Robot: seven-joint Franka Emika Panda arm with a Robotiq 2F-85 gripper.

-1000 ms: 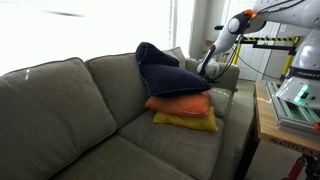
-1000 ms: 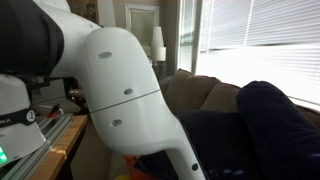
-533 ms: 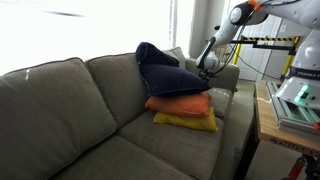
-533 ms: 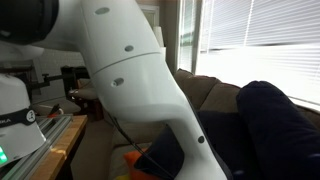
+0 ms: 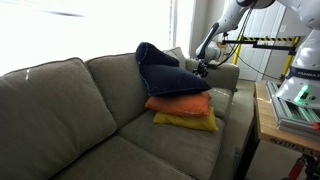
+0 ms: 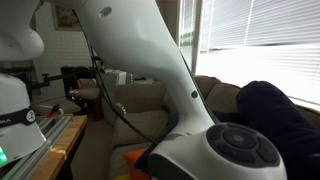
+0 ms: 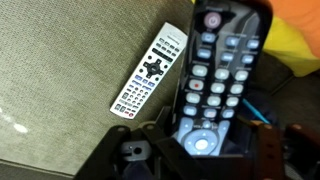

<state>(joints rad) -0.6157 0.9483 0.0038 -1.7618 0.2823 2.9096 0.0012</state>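
Note:
The gripper rises next, swings over the dark blue cushion, then lowers and releases the black remote's lower end there, since that cushion tops the stack beside the gripper.
In the wrist view my gripper (image 7: 207, 132) is shut on a black remote (image 7: 215, 75) with grey buttons, held lengthwise between the jaws. A slim silver remote (image 7: 148, 70) lies flat on the grey-green sofa fabric (image 7: 60, 70), just left of the black one and apart from it. In an exterior view the gripper (image 5: 203, 68) hangs over the sofa's far armrest (image 5: 225, 75), beside a stack of a dark blue cushion (image 5: 165, 70), an orange cushion (image 5: 180, 103) and a yellow cushion (image 5: 187, 121).
The sofa (image 5: 70, 110) fills most of an exterior view, with a bright window behind it. A wooden table (image 5: 285, 120) with equipment stands beside the sofa. The white arm (image 6: 150, 60) blocks much of an exterior view; blinds (image 6: 265, 45) hang behind.
The arm's upper links have swung upward and across the exterior views. The gripper end has stayed near the sofa's far armrest, rising clearly up from the sofa seat.

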